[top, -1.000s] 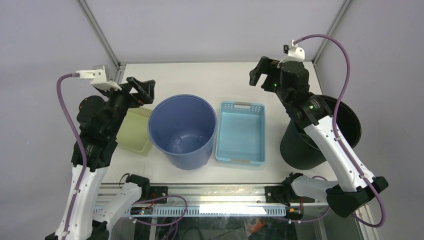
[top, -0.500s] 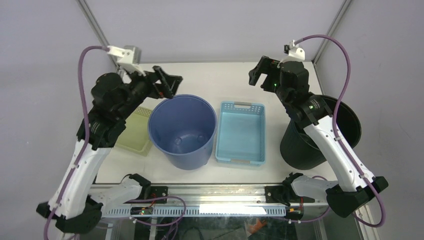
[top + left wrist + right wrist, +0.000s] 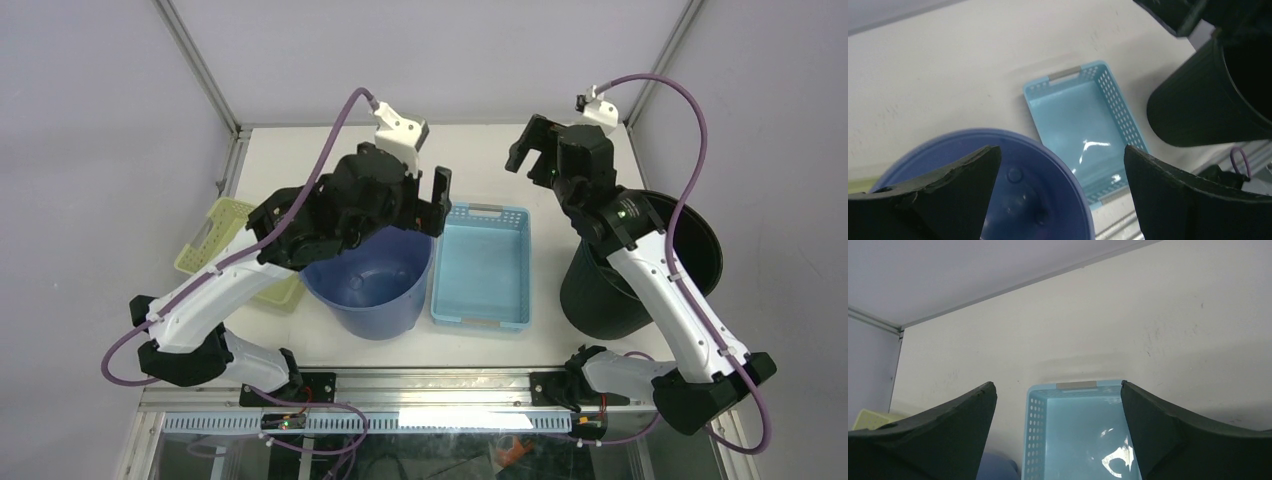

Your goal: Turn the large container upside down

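Observation:
I should next lower my left gripper around the bucket's rim beside the light blue basket and close. That rim is below, lined up between my open fingers.
The large blue bucket (image 3: 370, 295) stands upright, mouth up, left of centre on the table. My left gripper (image 3: 428, 203) is open and empty, hovering above the bucket's far right rim. In the left wrist view the gripper (image 3: 1060, 150) straddles that rim, with the bucket's inside (image 3: 1013, 200) below, not touching. My right gripper (image 3: 527, 148) is open and empty, raised over the far right of the table; its wrist view (image 3: 1058, 385) looks down on the table and a sliver of the bucket (image 3: 998, 467).
A light blue perforated basket (image 3: 482, 265) sits just right of the bucket, also in both wrist views (image 3: 1083, 125) (image 3: 1083, 435). A black bucket (image 3: 610, 300) stands at the right edge under my right arm. A pale green basket (image 3: 215, 235) lies at the left.
My left arm has swung from the left side, over the green basket, rightward to above the blue bucket's far right rim. The right arm has barely moved. The bucket has not moved.

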`<state>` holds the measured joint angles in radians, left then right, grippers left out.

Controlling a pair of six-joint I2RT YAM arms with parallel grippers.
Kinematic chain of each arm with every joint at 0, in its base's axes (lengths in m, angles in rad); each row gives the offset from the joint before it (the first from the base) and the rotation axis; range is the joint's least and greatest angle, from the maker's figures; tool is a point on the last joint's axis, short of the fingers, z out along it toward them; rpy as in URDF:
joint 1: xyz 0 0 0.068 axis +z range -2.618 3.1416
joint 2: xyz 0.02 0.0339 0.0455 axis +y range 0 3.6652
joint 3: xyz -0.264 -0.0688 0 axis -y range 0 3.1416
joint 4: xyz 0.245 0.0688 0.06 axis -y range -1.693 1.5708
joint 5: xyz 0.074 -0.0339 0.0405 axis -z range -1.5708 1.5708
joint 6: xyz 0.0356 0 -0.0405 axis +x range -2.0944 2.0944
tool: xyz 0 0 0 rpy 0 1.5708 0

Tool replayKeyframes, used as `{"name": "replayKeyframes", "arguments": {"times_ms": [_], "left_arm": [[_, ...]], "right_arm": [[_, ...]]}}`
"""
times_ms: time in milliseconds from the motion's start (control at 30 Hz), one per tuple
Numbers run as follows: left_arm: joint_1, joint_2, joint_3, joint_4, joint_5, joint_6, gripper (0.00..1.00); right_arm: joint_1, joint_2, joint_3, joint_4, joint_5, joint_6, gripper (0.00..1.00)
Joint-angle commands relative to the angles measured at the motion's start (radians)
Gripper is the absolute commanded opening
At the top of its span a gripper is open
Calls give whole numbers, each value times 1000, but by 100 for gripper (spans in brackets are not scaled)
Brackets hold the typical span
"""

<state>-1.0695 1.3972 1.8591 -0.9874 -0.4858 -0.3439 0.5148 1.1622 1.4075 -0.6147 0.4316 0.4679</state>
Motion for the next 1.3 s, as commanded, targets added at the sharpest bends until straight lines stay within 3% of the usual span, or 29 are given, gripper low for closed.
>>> {"name": "replayKeyframes", "arguments": {"times_ms": [0,100,300,433,667,767,933,1100,1200,1267], "left_arm": [[-95,-6,43,-125,-85,-93,99],[-122,9,9,-130,-73,-131,95],[-133,82,-50,-192,-85,-210,85],[-135,99,-94,-169,-49,-217,73],[-133,139,-73,-189,-53,-227,48],[-134,163,-58,-212,-55,-234,38],[-135,200,-28,-243,-75,-225,28],[-130,222,51,-275,-117,-198,8],[-115,254,145,-312,-180,-165,0],[-88,282,187,-330,-224,-135,0]], "right_arm": [[1,-49,3,10,122,8,99],[1,-69,-12,7,196,42,100],[-1,-112,-63,61,151,10,99],[-1,-85,-55,66,62,-8,99],[-1,-50,-30,55,62,11,99],[-1,-58,-35,57,52,11,99],[-2,-92,-64,51,71,6,99],[-12,-132,-76,34,85,-12,99],[-22,-157,-86,23,101,-13,99],[-26,-176,-93,19,94,-11,99]]}}
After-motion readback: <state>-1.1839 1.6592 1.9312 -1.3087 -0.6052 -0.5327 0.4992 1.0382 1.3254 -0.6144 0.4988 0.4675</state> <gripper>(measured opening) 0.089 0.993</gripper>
